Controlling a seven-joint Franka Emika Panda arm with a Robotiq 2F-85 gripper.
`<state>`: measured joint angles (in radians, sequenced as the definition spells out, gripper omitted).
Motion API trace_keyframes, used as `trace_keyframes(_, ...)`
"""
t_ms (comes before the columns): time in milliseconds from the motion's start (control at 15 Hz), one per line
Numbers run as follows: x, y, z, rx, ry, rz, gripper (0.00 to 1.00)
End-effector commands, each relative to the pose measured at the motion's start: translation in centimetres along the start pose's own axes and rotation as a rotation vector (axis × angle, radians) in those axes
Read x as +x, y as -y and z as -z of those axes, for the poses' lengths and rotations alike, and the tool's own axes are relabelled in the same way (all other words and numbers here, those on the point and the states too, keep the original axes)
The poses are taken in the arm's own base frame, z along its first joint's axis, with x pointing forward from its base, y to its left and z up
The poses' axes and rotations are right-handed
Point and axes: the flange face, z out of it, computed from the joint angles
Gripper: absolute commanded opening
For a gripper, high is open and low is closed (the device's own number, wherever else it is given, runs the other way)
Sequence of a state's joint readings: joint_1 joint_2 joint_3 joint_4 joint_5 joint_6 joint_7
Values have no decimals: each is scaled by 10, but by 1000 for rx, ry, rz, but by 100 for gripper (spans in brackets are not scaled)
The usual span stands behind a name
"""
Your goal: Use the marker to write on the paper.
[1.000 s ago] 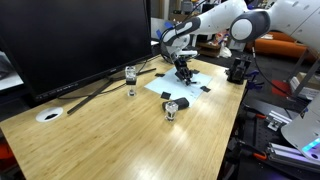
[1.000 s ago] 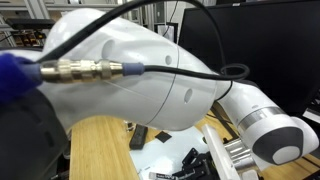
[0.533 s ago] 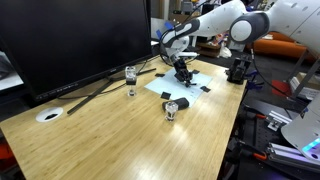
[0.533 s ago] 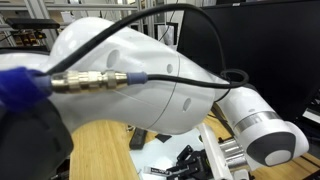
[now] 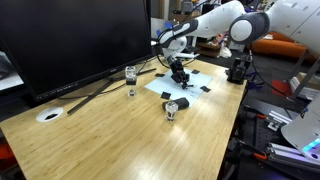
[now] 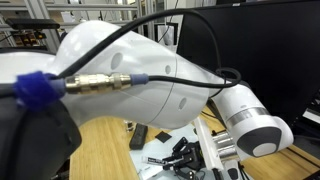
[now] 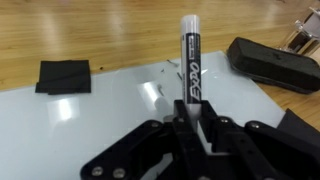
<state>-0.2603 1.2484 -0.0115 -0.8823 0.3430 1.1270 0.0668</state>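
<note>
I should next lift my gripper, cross the paper's edge and lower to release the marker beside the black block, on bare wood with room.
The paper is a pale white sheet held flat on the wooden table by small black pieces at its corners. It fills the lower part of the wrist view and shows in an exterior view. My gripper is shut on a black-and-white marker, whose tip points away over the paper. In an exterior view the gripper hangs low over the sheet's middle. Faint dark marks lie on the paper beside the marker.
A black corner piece and a black block lie by the sheet. A small glass, another small glass, a round white disc and a big monitor are on the table. The arm's body blocks an exterior view.
The gripper has shifted slightly over the paper with the marker still in it. The arm's body has moved in the blocked exterior view.
</note>
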Motion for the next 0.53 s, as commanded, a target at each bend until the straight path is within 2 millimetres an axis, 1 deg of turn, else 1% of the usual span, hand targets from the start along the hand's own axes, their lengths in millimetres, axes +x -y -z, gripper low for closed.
trace_keyframes(0,-5,3,10,15,-30,-3,5)
trace_keyframes(133,-13,10,25,-2,-95,19,5)
trace_keyframes(200,-22,16,35,-7,-133,30,5)
trace_keyframes(333,-42,33,55,-27,-205,66,5)
trace_keyframes(467,-67,56,69,-47,-244,134,5)
